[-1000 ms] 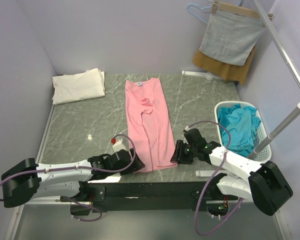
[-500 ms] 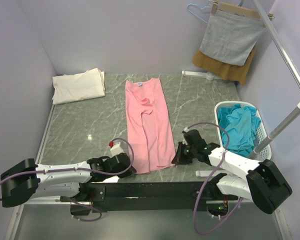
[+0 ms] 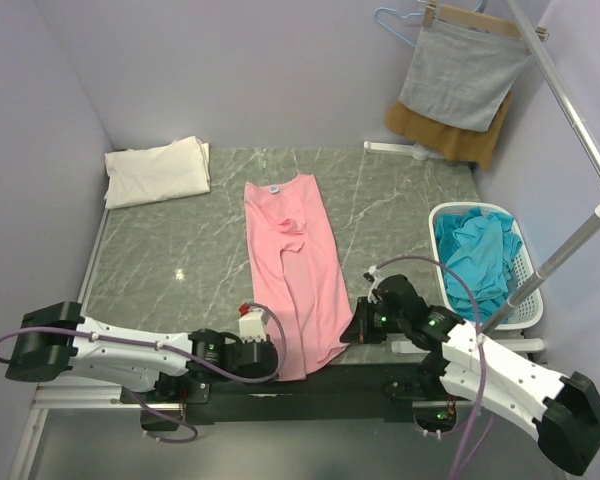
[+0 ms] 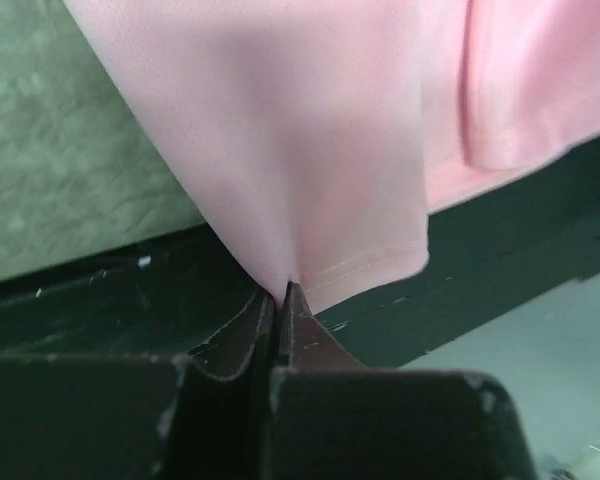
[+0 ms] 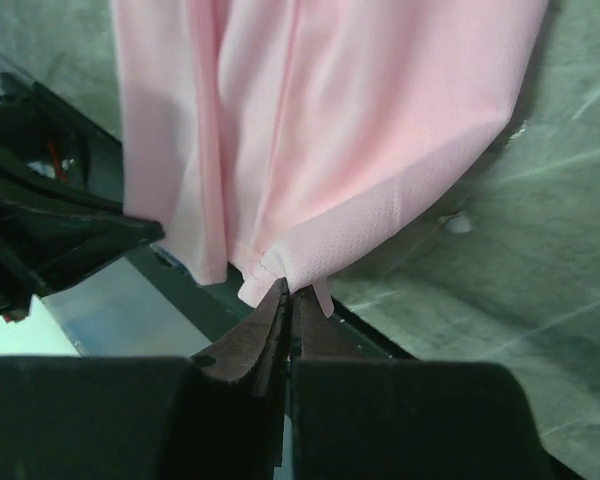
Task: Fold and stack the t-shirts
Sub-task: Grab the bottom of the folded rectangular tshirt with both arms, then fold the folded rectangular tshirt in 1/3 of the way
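The t-shirt still lies full length, so I next need to lift my left gripper outward, lower the hem corner onto the folded t-shirt's edge [image 3: 257, 243] beside the bunched cloth and let go.
A pale pink t-shirt [image 3: 292, 265] lies lengthwise down the middle of the grey marble table [image 3: 160, 260], folded into a narrow strip, neck label at the far end. My left gripper [image 3: 270, 360] is shut on its near left hem corner [image 4: 310, 270]. My right gripper [image 3: 352, 333] is shut on the near right hem corner [image 5: 280, 265]. Both pinched corners are lifted a little at the table's front edge. A folded cream-white t-shirt [image 3: 158, 171] rests at the far left corner. Teal-blue t-shirts [image 3: 477, 255] fill a white basket [image 3: 516, 262] on the right.
A grey cloth [image 3: 462, 75] on a hanger and a mustard-brown cloth [image 3: 450, 138] hang at the back right. A slanted white pole [image 3: 570, 100] crosses the right side. Walls close in the left and back. A black rail [image 3: 310, 385] runs along the near edge.
Both grippers have shut on the pink t-shirt's near hem corners. They have drawn the shirt toward the front edge, so its near end now reaches over the rail.
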